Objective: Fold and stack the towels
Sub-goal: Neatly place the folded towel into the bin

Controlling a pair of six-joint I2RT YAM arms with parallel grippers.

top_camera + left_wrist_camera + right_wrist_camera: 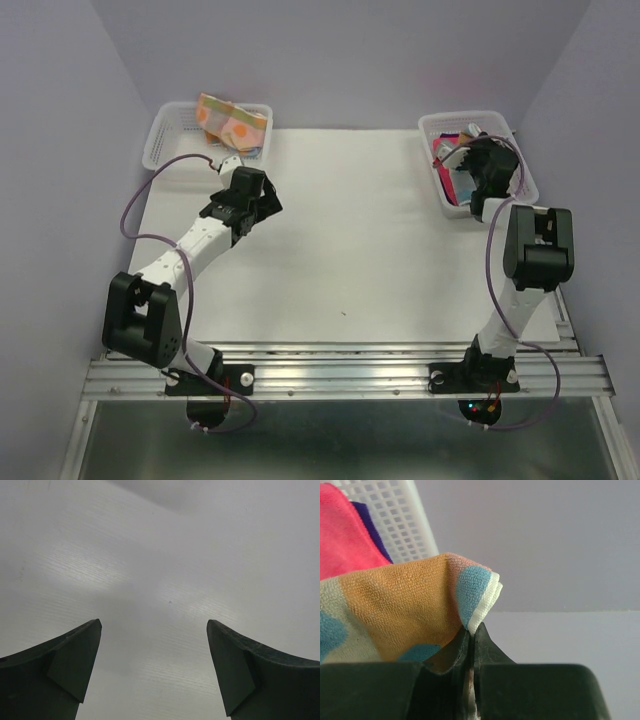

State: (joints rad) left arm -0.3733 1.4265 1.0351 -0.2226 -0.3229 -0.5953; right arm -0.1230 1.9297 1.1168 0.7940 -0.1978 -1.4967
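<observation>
I need to move my right gripper a little outward toward the mesh basket's far end (400, 527) and then open it, because the body of the patterned towel already hangs over the pink towel.
My right gripper (473, 630) is shut on the white-edged corner of an orange-and-blue patterned towel (400, 605), held up at the right white mesh basket (405, 520). Behind it in that basket lie a bright pink towel (340, 530) and a dark purple towel (370, 525). From above, the right gripper (468, 175) hangs over the right basket (525, 170), where pink cloth (445, 150) shows. A folded orange-yellow-pink patterned towel (232, 122) lies in the left basket (165, 145). My left gripper (265, 200) stands open over the bare white mat (160, 570), with nothing between its fingers (75, 655).
The two baskets stand at the back corners of the white mat (360, 250). Lilac walls close the back and both sides. The metal rail (340, 370) with the arm bases runs along the near edge.
</observation>
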